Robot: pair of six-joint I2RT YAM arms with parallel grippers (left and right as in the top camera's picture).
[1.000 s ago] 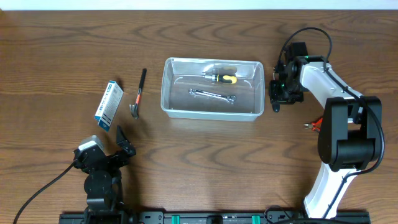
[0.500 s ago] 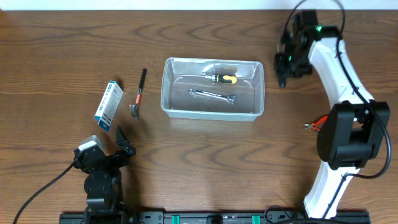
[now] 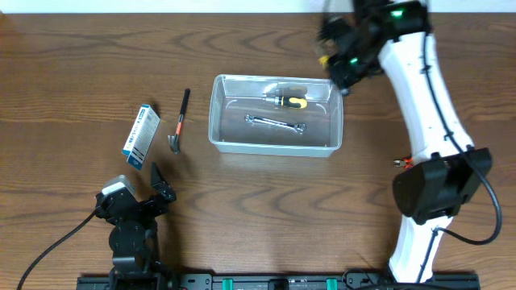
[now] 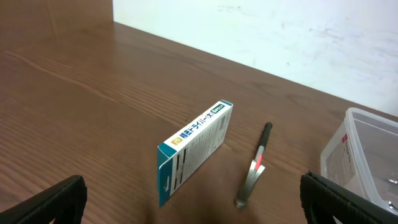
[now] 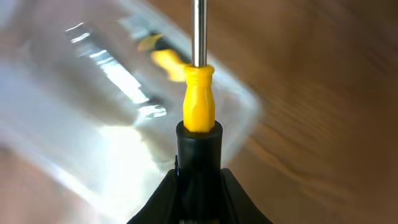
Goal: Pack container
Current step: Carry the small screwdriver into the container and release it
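Note:
The right gripper comes back and down next to release the screwdriver, since the container's bare near part point(image 5: 87, 96) beside the wrench lies below and back from it.
The clear plastic container point(image 3: 219, 113) stands mid-table and holds a yellow-and-black screwdriver point(image 3: 288, 101) and a silver wrench point(image 3: 276, 124). My right gripper point(image 3: 342, 55) is blurred over the container's far right corner. In the right wrist view it point(image 5: 199, 180) is shut on a second screwdriver point(image 5: 199, 106) with a black-and-yellow handle and a bare metal shaft, with the container point(image 5: 74, 112) blurred beneath. My left gripper point(image 3: 155, 187) is open and empty near the front left. Its fingers point(image 4: 53, 199) frame the view at both lower corners.
A blue-and-white cardboard box point(image 3: 141, 135) and a small hammer point(image 3: 179, 121) with an orange-marked handle lie left of the container; both show in the left wrist view, box point(image 4: 194, 149) and hammer point(image 4: 255, 171). A red-handled tool point(image 3: 404, 163) lies by the right arm.
My right gripper has swung from right of the container up and leftward, arriving over its far right corner with the screwdriver in it. The left arm has not moved.

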